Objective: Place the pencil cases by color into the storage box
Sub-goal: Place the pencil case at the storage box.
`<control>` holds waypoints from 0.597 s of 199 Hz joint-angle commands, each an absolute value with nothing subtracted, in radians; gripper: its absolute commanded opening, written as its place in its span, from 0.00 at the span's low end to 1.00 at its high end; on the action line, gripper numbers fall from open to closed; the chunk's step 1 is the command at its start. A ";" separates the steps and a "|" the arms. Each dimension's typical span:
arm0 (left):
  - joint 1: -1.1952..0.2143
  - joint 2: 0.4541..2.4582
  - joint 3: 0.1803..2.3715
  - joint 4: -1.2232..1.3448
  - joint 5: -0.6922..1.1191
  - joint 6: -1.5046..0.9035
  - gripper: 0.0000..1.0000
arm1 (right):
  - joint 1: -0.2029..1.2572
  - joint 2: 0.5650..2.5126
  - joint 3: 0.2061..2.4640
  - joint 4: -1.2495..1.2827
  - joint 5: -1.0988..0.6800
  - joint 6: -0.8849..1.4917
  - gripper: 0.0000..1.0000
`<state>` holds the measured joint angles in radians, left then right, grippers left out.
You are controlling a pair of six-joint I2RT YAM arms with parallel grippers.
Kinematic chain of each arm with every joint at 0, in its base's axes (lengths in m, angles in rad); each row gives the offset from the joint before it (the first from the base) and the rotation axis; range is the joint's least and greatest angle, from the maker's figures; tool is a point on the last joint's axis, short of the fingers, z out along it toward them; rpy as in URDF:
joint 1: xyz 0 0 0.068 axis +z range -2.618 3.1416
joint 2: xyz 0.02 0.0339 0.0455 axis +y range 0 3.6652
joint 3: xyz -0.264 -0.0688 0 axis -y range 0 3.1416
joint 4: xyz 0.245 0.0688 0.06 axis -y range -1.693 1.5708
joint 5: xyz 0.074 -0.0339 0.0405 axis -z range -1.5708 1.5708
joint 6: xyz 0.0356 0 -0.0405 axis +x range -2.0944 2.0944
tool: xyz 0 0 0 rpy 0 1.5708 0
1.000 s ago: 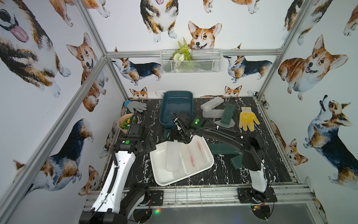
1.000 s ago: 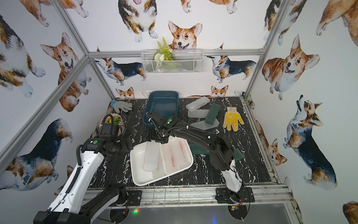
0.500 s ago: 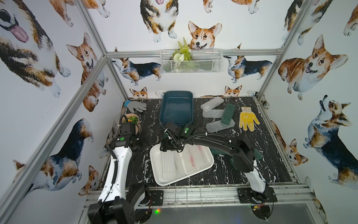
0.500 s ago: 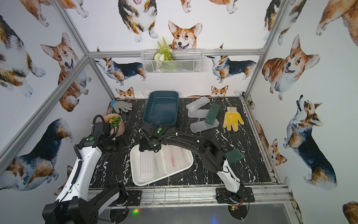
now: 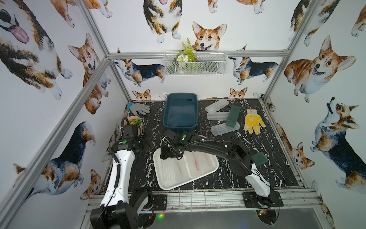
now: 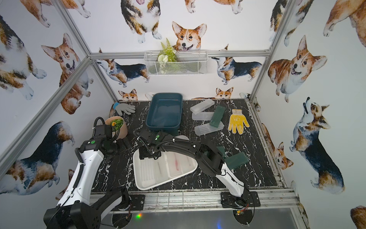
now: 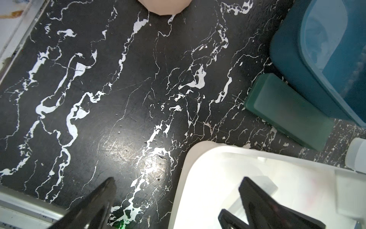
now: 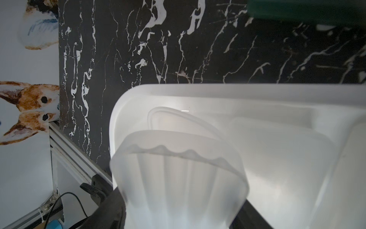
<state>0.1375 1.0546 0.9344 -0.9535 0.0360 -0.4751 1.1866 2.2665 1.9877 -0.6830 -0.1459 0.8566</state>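
Observation:
The white storage box's bottom is just below the right gripper, so the gripper will move down slightly and release the frosted white pencil case inside the white storage box [image 5: 155,164].
My right gripper [image 5: 168,155] [image 8: 180,216] is shut on a frosted white pencil case [image 8: 178,178]. It holds it tilted over the left part of the white storage box [image 5: 155,164] [image 8: 198,89], above other white cases [image 8: 277,154] lying there. The teal storage box [image 5: 180,127] stands behind. At the back right lie white cases [image 5: 216,106] [image 5: 224,128] and a green case [image 5: 233,118]. More green cases lie by the right arm [image 5: 261,159] and by the teal box [image 7: 289,111]. My left gripper [image 5: 148,142] [image 7: 178,190] is open over the white box's corner [image 7: 188,168].
A grey glove [image 5: 138,108] lies at the back left and a yellow glove [image 5: 253,121] at the back right. A flower pot [image 5: 135,124] stands just behind my left wrist. A wire basket [image 5: 195,63] hangs on the back wall.
My right gripper has carried the white case from near the teal box forward and left, down over the white box. The left arm shifted left, then stayed.

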 commanded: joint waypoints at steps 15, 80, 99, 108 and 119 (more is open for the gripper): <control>0.144 1.046 0.928 -0.936 0.020 -0.506 1.00 | 1.200 2.288 2.007 -0.693 -0.179 0.833 0.58; 0.146 1.040 0.941 -0.930 0.026 -0.505 1.00 | 1.200 2.324 2.029 -0.726 -0.202 0.796 0.60; 0.146 1.042 0.942 -0.924 0.022 -0.500 1.00 | 1.200 2.332 2.034 -0.724 -0.205 0.791 0.61; 0.146 1.042 0.944 -0.921 0.020 -0.497 1.00 | 1.201 2.340 2.039 -0.724 -0.210 0.787 0.62; 0.147 1.044 0.948 -0.916 0.020 -0.496 1.00 | 1.200 2.349 2.051 -0.725 -0.217 0.783 0.62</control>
